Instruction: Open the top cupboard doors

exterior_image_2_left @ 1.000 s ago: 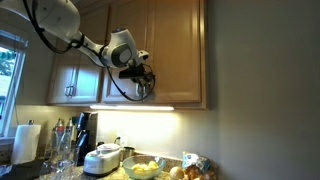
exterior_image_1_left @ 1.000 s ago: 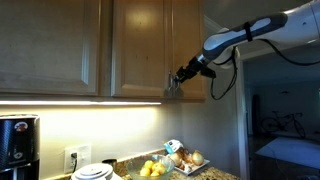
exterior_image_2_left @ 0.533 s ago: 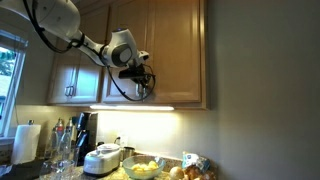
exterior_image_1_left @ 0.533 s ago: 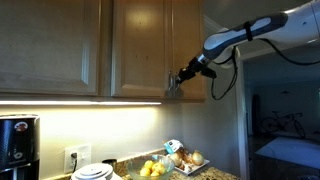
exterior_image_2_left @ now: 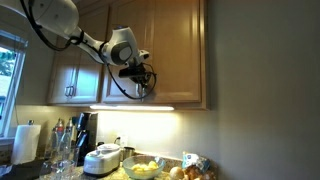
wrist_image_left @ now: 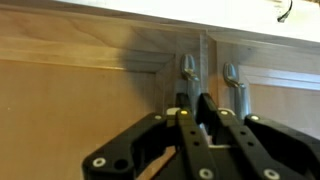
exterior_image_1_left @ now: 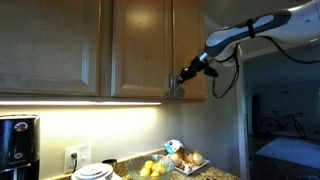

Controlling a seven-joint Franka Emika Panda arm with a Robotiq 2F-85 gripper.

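Note:
The gripper, whose fingers surround the handle, next pulls one handle [exterior_image_1_left: 179, 83] [wrist_image_left: 193, 88] back away from the cupboard first, then opens, to swing one door open.
The top cupboard doors [exterior_image_1_left: 140, 45] are light-brown wood with recessed panels, and one is slightly ajar in exterior view 1 [exterior_image_2_left: 175, 50]. In the wrist view two slim silver bar handles stand side by side, the left handle [wrist_image_left: 187, 70] and the right handle [wrist_image_left: 232, 88]. My gripper [wrist_image_left: 195, 108] is at the doors' lower edge, with its black fingers nearly together around the right door's handle. It also shows in both exterior views [exterior_image_1_left: 179, 79] [exterior_image_2_left: 141, 86]. The lower part of the handle is hidden behind the fingers.
Under the cupboard a lit counter holds a bowl of lemons [exterior_image_1_left: 152, 169], a coffee machine [exterior_image_1_left: 18, 145], a white cooker [exterior_image_2_left: 103, 159] and a paper towel roll [exterior_image_2_left: 25, 141]. A side wall [exterior_image_2_left: 260, 90] is close beside the cupboard. A smaller cupboard [exterior_image_2_left: 68, 75] hangs nearby.
The arm has shifted very slightly. The gripper stays at the handle and the held door has just begun to open.

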